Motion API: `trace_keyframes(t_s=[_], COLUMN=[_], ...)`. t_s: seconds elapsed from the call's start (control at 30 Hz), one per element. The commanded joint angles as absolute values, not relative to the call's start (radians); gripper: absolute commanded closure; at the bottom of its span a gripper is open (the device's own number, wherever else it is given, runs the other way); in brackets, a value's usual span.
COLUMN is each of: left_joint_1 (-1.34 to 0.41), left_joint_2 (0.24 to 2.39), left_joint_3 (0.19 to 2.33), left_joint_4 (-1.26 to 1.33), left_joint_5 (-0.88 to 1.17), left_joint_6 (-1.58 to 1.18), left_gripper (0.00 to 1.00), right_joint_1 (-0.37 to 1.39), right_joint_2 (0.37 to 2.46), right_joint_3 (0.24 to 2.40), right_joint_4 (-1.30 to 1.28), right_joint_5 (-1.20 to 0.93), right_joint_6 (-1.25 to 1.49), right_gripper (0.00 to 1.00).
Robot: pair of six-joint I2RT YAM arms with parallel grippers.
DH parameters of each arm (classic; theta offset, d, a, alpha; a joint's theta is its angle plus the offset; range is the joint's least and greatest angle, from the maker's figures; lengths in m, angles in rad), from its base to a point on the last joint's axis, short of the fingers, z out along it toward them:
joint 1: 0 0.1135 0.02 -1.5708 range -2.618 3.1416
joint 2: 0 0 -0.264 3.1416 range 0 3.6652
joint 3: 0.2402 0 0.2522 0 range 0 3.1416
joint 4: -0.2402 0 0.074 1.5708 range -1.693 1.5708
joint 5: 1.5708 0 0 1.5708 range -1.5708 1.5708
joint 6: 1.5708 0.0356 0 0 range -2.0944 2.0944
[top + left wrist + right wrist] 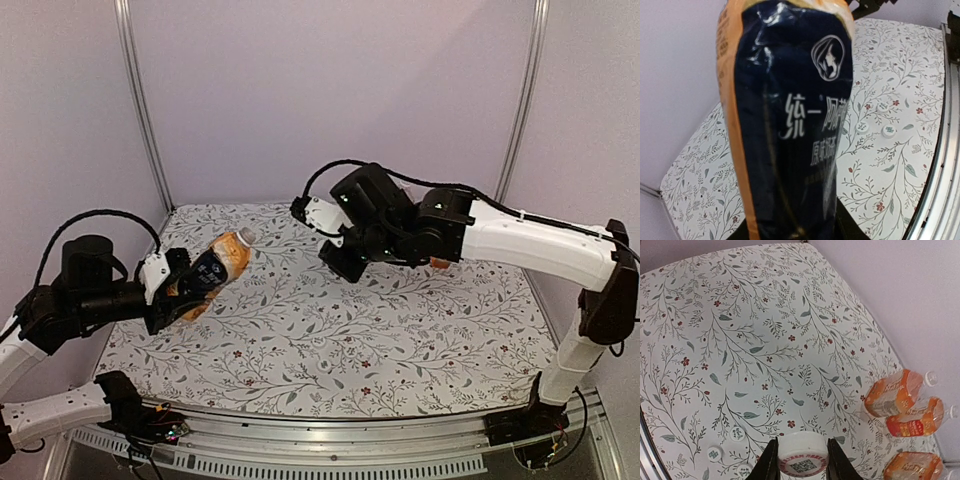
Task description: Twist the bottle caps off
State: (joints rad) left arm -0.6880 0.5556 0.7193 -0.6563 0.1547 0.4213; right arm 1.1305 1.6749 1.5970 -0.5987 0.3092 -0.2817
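The bare cloth beside the gathered loose caps is below, so my right gripper should next lower and release the white cap there.
My left gripper (178, 293) is shut on the dark-labelled bottle (212, 268) of orange liquid and holds it tilted above the table's left side, neck pointing up and right. The label fills the left wrist view (790, 125). My right gripper (801, 462) is shut on a white cap (801, 452), its printed inside facing the camera, held above the table's middle (342, 262). Three loose white caps (737, 433) lie close together on the cloth below it; they also show in the left wrist view (883, 106). The held bottle's neck is bare.
Three orange bottles (895, 392) stand side by side at the table's far edge near the wall, mostly hidden behind my right arm in the top view (440, 263). A metal rail (350, 435) runs along the near edge of the flowered cloth (330, 340).
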Motion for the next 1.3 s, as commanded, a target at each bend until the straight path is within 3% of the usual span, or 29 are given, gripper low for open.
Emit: trace_keyframes(t_s=[0.0, 0.1, 0.43, 0.47, 0.63, 0.7, 0.8, 0.97, 1.17, 1.27], left_joint_1=[-0.640, -0.605, -0.474, -0.465, -0.440, -0.431, -0.417, -0.399, -0.379, -0.373], left_joint_2=[0.514, 0.479, 0.337, 0.332, 0.308, 0.298, 0.280, 0.247, 0.223, 0.220], left_joint_3=[0.658, 0.607, 0.430, 0.425, 0.408, 0.407, 0.399, 0.373, 0.358, 0.353], left_joint_4=[-0.432, -0.373, -0.274, -0.265, -0.248, -0.243, -0.230, -0.180, -0.147, -0.141], left_joint_5=[0.004, -0.015, 0.210, 0.230, 0.324, 0.351, 0.420, 0.606, 0.723, 0.735], left_joint_6=[0.159, 0.080, -0.026, -0.026, -0.031, -0.038, -0.052, -0.091, -0.122, -0.125], left_gripper=[0.79, 0.80, 0.79, 0.79, 0.79, 0.79, 0.79, 0.79, 0.79, 0.79], right_joint_1=[1.044, 1.011, 1.011, 1.010, 1.010, 1.010, 1.013, 1.066, 1.123, 1.147], right_joint_2=[1.929, 2.048, 2.263, 2.274, 2.282, 2.257, 2.184, 1.971, 1.702, 1.749], right_joint_3=[1.745, 1.775, 1.793, 1.793, 1.824, 1.850, 1.900, 1.904, 1.673, 1.756], right_joint_4=[-0.926, -0.968, -1.023, -1.028, -1.066, -1.088, -1.106, -0.928, -0.131, -0.021], right_joint_5=[0.248, 0.140, 0.104, 0.100, 0.085, 0.097, 0.089, 0.096, -0.328, -0.320], right_joint_6=[0.203, 0.330, 0.415, 0.417, 0.417, 0.413, 0.383, 0.224, 0.134, 0.214], right_gripper=[1.00, 1.00, 0.98, 0.90, 0.31, 0.15, 0.02, 0.03, 0.04, 0.06])
